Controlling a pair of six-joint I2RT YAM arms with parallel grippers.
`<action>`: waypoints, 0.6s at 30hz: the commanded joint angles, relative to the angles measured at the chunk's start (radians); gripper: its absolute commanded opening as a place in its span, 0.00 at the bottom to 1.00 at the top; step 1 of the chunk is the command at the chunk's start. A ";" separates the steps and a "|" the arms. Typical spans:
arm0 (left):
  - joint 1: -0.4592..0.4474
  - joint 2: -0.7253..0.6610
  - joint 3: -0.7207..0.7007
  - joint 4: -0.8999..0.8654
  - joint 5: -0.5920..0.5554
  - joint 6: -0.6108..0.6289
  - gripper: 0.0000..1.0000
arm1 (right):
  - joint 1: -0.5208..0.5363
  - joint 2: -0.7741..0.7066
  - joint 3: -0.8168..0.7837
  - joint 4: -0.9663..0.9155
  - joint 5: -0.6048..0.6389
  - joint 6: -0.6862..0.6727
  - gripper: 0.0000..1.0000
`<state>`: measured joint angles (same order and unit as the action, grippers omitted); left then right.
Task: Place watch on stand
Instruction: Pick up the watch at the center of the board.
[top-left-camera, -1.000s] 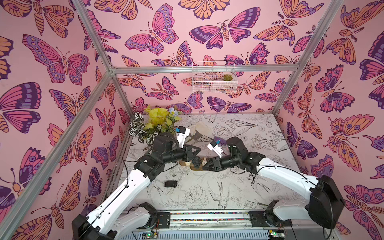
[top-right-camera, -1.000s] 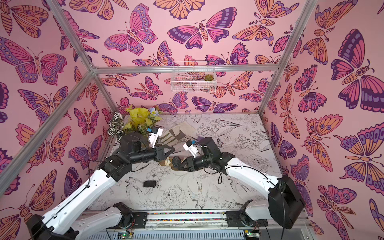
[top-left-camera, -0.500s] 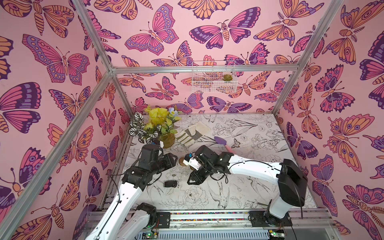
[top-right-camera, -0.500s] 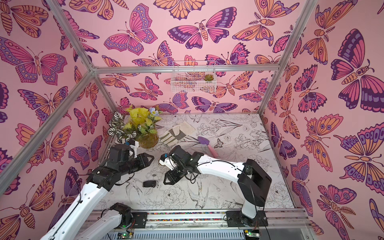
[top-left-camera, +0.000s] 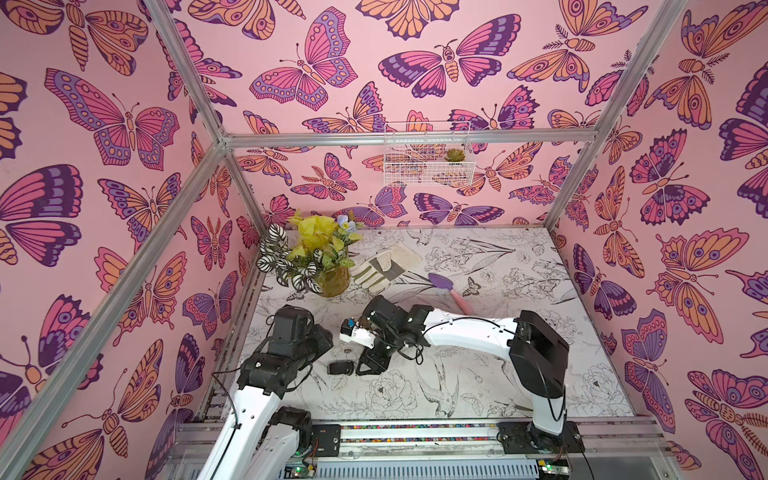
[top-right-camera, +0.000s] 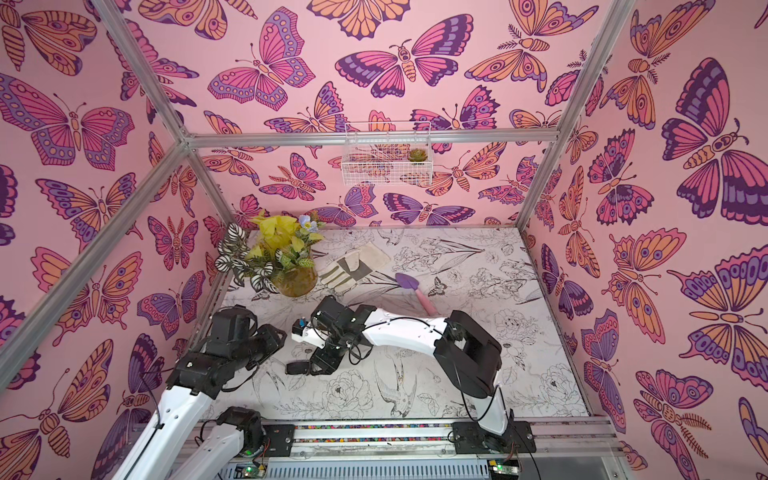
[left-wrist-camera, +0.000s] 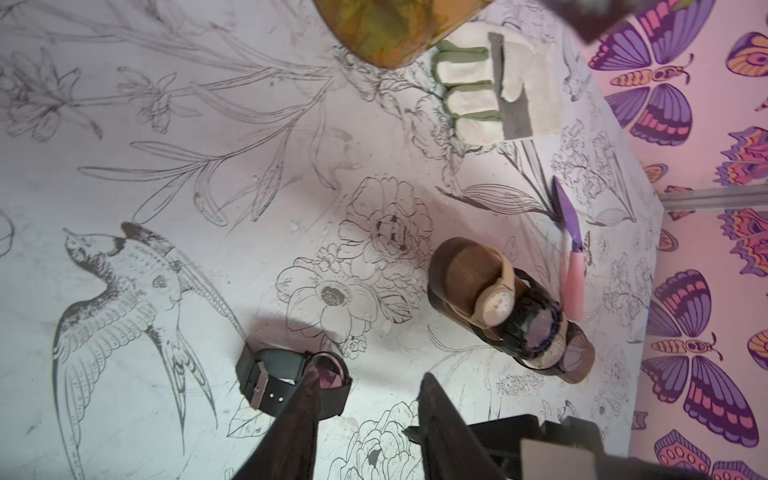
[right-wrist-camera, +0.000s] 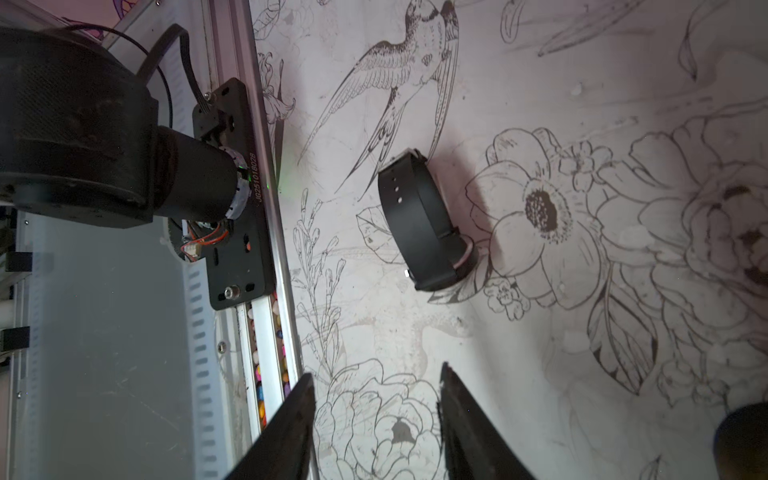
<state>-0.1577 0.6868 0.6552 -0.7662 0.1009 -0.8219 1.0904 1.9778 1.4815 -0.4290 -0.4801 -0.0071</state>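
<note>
The loop stands on edge below my right gripper on the side toward my left gripper. Next I need to lower my right gripper and shift it toward my left gripper, straddling the strap's rail-side band.
A black watch lies on the patterned table near the front, strap buckled in a loop. My right gripper points down just right of it, open and empty. My left gripper is open too. One of its fingertips overlaps the watch in the left wrist view, and nothing is between the fingers. The wooden stand carries a beige watch and a dark one. In both top views the right arm hides most of the stand.
A vase of flowers, a work glove and a purple trowel with a pink handle lie at the back left and middle. A wire basket hangs on the back wall. The arms' rail runs along the front edge.
Both grippers have left the stand. The left arm has drawn back to the front left. The right arm has swung down beside the black watch. Both grippers have stayed open.
</note>
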 joint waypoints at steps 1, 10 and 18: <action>0.046 -0.015 -0.037 -0.024 0.019 -0.033 0.42 | 0.002 0.068 0.092 0.008 -0.006 -0.065 0.49; 0.129 -0.033 -0.087 -0.004 0.090 -0.023 0.43 | 0.010 0.231 0.250 -0.022 -0.032 -0.063 0.48; 0.171 -0.005 -0.100 0.034 0.151 0.003 0.43 | 0.017 0.257 0.242 -0.024 -0.069 -0.061 0.46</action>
<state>0.0006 0.6720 0.5762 -0.7551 0.2100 -0.8406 1.0954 2.2257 1.7123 -0.4328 -0.5140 -0.0536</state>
